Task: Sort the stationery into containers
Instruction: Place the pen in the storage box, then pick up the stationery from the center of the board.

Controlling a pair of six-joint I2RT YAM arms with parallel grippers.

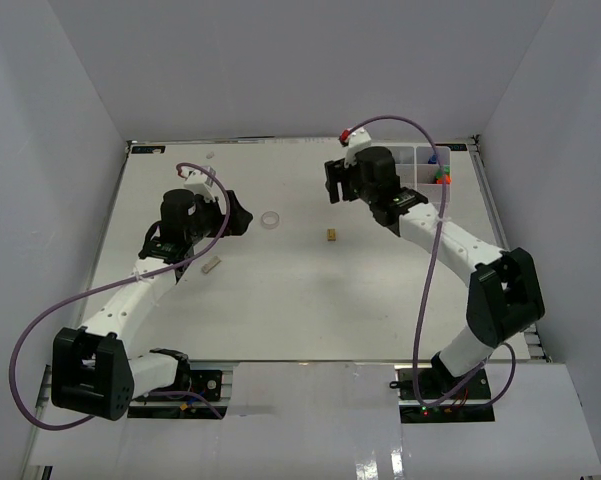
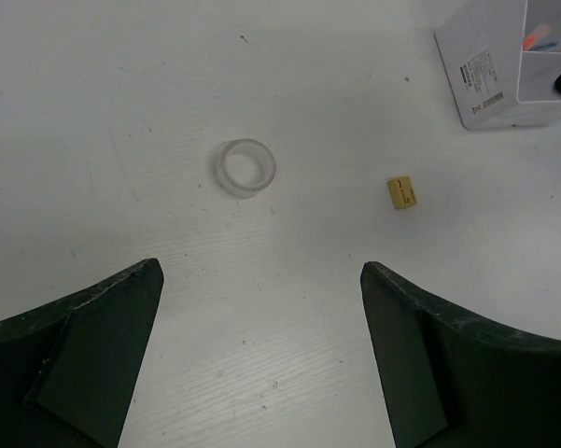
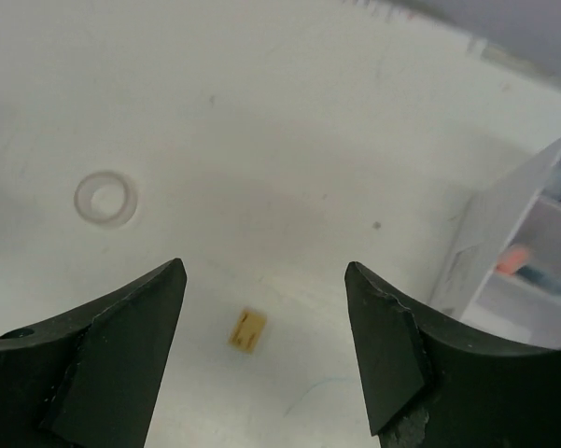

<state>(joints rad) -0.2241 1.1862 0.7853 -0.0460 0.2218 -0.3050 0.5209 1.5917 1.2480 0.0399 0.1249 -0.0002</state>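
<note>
Next, my right gripper moves back and down to close across the block's narrow width (image 1: 331,235) (image 3: 247,331). The tan block lies below my gripper and nearer my base.
A clear tape ring (image 1: 270,219) lies on the white table just right of my left gripper (image 1: 240,213), which is open and empty. In the left wrist view the ring (image 2: 245,168) lies ahead of the open gripper (image 2: 261,271). A small tan block (image 1: 332,235) lies near the table's middle, below my right gripper (image 1: 332,182), which is open and empty. In the right wrist view the block (image 3: 247,329) sits between the open gripper's (image 3: 265,269) fingers, well below them. One white organiser box (image 1: 423,165) at the back right holds coloured markers.
A small pale grey block (image 1: 211,266) lies beside my left arm. The box also shows in the left wrist view (image 2: 504,65) and in the right wrist view (image 3: 527,252). White walls enclose the table on three sides.
</note>
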